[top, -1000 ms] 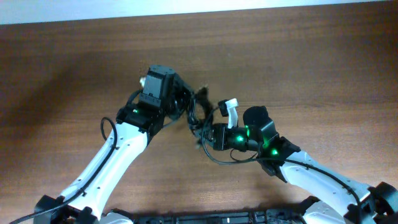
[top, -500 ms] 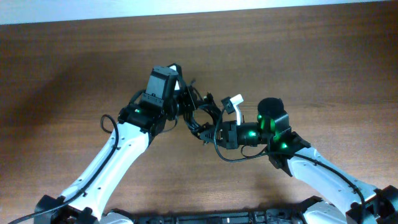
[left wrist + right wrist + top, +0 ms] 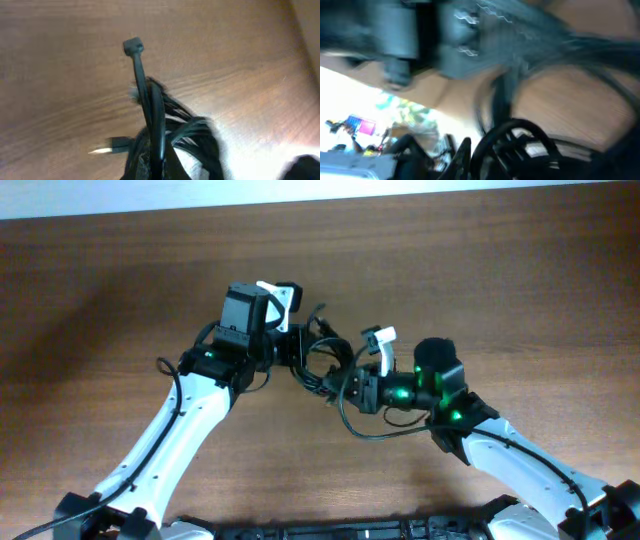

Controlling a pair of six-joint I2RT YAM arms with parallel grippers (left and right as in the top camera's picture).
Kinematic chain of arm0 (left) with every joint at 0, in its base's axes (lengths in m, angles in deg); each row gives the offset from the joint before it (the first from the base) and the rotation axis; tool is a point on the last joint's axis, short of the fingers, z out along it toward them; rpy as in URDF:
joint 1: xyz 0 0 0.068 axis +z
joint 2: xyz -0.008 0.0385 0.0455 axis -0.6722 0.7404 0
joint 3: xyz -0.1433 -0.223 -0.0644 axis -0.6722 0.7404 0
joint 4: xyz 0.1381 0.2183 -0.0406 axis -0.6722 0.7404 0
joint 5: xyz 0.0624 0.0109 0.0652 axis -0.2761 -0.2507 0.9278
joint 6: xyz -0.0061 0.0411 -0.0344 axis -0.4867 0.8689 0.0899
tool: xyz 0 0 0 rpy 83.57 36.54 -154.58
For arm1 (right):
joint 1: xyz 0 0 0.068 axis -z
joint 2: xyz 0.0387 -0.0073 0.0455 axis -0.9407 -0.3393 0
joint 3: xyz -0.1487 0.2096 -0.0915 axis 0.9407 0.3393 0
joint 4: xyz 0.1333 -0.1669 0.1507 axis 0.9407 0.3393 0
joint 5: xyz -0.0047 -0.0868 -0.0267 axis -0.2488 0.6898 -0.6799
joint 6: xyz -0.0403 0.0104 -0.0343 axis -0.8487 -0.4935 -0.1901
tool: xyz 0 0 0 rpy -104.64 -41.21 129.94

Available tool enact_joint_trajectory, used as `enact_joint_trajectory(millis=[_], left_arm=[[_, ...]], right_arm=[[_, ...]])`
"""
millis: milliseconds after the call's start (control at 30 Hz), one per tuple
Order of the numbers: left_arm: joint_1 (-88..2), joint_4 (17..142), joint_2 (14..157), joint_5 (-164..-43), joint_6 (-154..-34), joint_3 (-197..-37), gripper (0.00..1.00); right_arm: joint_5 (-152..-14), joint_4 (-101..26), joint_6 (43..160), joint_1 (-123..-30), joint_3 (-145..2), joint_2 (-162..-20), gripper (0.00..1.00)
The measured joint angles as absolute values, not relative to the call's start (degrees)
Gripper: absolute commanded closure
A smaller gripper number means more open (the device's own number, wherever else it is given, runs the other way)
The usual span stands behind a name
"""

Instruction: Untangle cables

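Note:
My left gripper is about to swing toward the right gripper, then let go of the knotted bundle (image 3: 325, 362) (image 3: 192, 136) between them, because the right gripper holds the cables too.
The cables (image 3: 322, 358) are a knotted bundle of thin black cords hanging between my two grippers above the wooden table. My left gripper (image 3: 290, 345) is shut on the bundle's left side. In the left wrist view the cables (image 3: 157, 135) rise from the jaws, with one plug end (image 3: 133, 47) sticking up and another plug (image 3: 114, 146) pointing left. My right gripper (image 3: 347, 387) is shut on the bundle's right side. The right wrist view is blurred and shows black cable loops (image 3: 520, 145) right at the jaws, with the left arm (image 3: 410, 35) close above.
The wooden table (image 3: 500, 270) stretches all around. Its far edge meets a white strip (image 3: 320, 192) at the top. Thicker black arm wires (image 3: 375, 430) loop below the right gripper. The two arms are very close together at the middle.
The right gripper has moved right and slightly up, drawing the bundle out. The left gripper has shifted left and turned at the wrist, so its white part now shows on top.

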State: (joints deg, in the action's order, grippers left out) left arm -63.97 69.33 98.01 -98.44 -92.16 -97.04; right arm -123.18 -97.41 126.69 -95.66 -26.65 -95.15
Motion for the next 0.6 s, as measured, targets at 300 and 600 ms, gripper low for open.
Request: enact_joint_trajectory(millis=[300, 600], left_arm=[[-68.04, 69.70, 98.01, -91.01, -105.06, -97.04, 1.00], [-73.41, 72.70, 97.57, -72.80, -116.68, -97.08, 1.00]], right_arm=[[-118.33, -103.55, 134.47, -95.77, -26.60, -95.13, 0.96], [-120.12, -118.57, 143.82, -95.59, -26.03, -96.20, 0.96]])
